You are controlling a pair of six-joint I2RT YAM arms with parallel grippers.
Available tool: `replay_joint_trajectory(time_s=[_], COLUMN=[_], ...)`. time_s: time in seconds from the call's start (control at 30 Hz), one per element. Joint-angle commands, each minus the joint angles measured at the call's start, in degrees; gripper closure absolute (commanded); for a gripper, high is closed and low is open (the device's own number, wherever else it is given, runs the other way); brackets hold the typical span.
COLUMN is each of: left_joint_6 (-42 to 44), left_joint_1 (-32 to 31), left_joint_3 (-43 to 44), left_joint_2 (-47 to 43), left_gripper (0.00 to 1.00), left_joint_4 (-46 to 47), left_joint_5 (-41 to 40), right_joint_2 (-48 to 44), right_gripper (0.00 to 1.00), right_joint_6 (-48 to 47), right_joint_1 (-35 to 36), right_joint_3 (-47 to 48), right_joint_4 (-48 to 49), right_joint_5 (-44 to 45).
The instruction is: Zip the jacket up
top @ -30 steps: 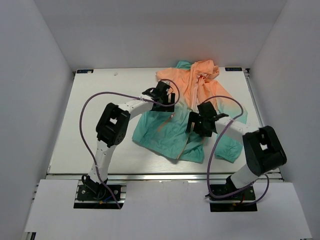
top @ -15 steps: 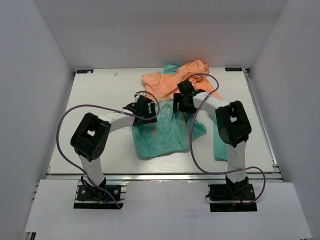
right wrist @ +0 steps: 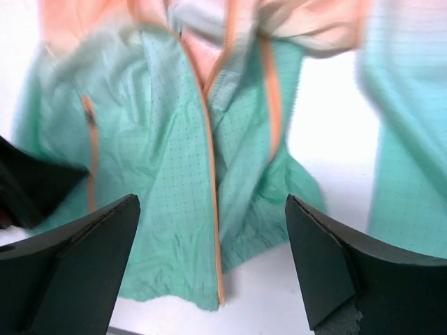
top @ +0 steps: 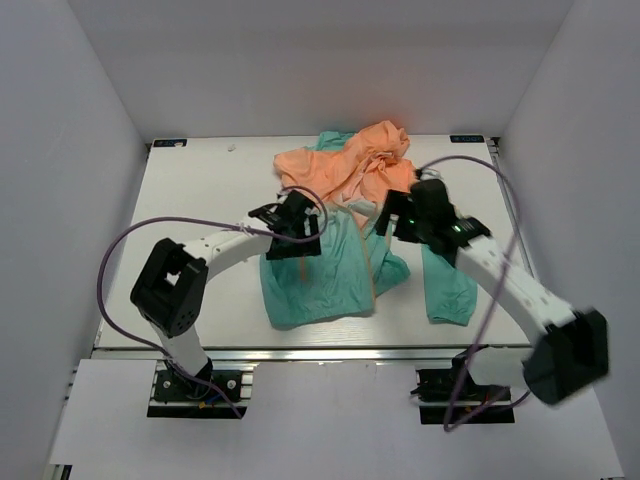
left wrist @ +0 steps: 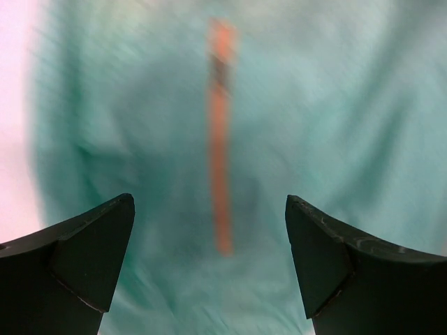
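Observation:
I should move my left gripper back, toward the right in the top view, and down onto the teal hem's corner (top: 368, 307), because the jacket's front zipper edge ends there.
The jacket (top: 320, 280) lies crumpled mid-table, orange hood and shoulders at the back, teal hem toward me. Its front is open: one orange front zipper edge (right wrist: 209, 202) runs down to the hem and the other edge (right wrist: 272, 105) lies folded beside it. My left gripper (top: 292, 232) is open above the teal left panel, with an orange pocket zipper (left wrist: 220, 146) between its fingers (left wrist: 77, 265). My right gripper (top: 396, 218) is open and empty, hovering over the open front (right wrist: 213, 272). A teal sleeve (top: 445, 285) trails to the right.
The white table (top: 190, 220) shows bare at the left and along the front edge. White walls close in the sides and back. Purple cables loop off both arms. My left gripper shows as a dark shape at the left of the right wrist view (right wrist: 28, 185).
My right arm has swung out to the right and its gripper risen higher above the jacket. The jacket shifted slightly to the left. My left gripper barely moved.

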Motion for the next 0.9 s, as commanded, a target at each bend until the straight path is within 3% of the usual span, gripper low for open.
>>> replay_joint_trajectory(time_s=[0.0,0.13,0.23,0.37,0.7,0.83,0.87], left_joint_6=[-3.8,-6.1,-8.3,-10.0,-11.5,-11.5,-11.5], left_joint_1=[-8.8,-19.6,-24.0,-25.4,-25.4,-25.4,-25.4], left_joint_3=[1.4,2.9,6.7,9.8,12.3,14.2,14.4], left_joint_2=[-5.6,-2.3,2.6,7.0,10.2,12.6,12.9], left_gripper=[0.02,0.02,0.02,0.02,0.17,0.29,0.36], left_joint_4=[-5.2,-2.9,-3.6,-3.6,-3.1,-4.6,-4.8], left_joint_5=[5.0,10.9,9.6,9.1,4.6,4.6,4.4], right_joint_2=[-13.3,-25.6,-31.4,-35.5,-36.0,-36.6,-36.8], right_gripper=[0.11,0.11,0.11,0.11,0.11,0.11,0.11], right_joint_6=[9.3,10.4,10.8,11.5,11.8,11.8,11.8], right_joint_1=[-3.4,-6.0,-6.3,-6.3,-6.3,-6.3,-6.3], right_joint_3=[-12.3,-18.1,-19.0,-21.1,-23.3,-24.1,-24.2], right_joint_4=[-0.9,-2.5,-6.7,-7.5,-6.1,-5.6,-5.6], right_joint_5=[4.1,7.6,10.5,10.5,7.1,6.1,6.0])
